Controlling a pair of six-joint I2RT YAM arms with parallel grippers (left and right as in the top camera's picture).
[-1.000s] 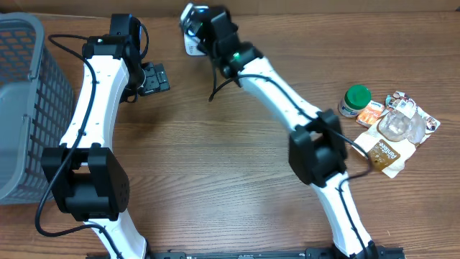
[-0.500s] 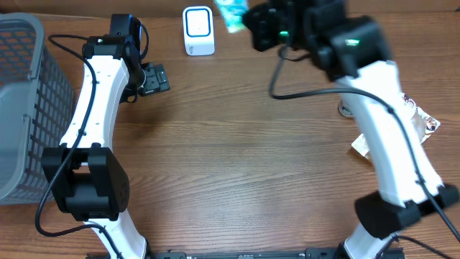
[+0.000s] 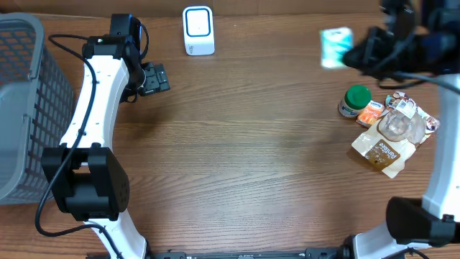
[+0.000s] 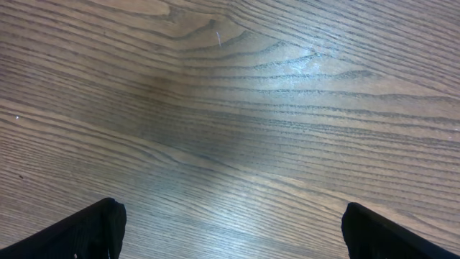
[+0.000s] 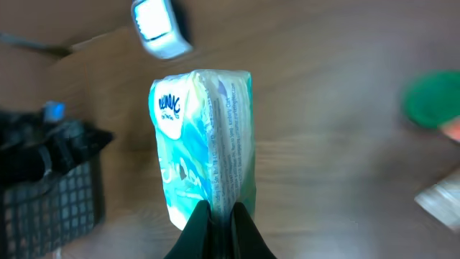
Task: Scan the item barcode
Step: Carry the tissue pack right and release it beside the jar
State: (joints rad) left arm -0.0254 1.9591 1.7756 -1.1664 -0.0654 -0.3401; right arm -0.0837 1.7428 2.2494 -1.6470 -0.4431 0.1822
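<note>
The pack (image 3: 336,47) goes back down with my right gripper next, to the spot (image 3: 361,125) beside the green-lidded jar, for release where other packets lie.
The item is a teal and white soft pack (image 3: 336,47), held in the air over the table's back right; in the right wrist view the pack (image 5: 205,137) stands lengthwise with fine print along its seam. My right gripper (image 3: 359,52) is shut on the pack's near edge (image 5: 221,216). The white barcode scanner (image 3: 198,30) stands at the back centre, far left of the pack, and shows blurred as the scanner (image 5: 159,29). My left gripper (image 3: 152,79) hovers open at the left (image 4: 230,230), with only bare wood between its fingers (image 4: 93,230).
A grey mesh basket (image 3: 21,108) fills the left edge. A green-lidded jar (image 3: 355,99) and a pile of snack packets (image 3: 392,137) lie at the right, below the held pack. The left arm (image 3: 93,108) stretches along the left side.
My right arm has swung from the scanner at the back centre far to the right, carrying the pack with it. The left arm has not moved.
</note>
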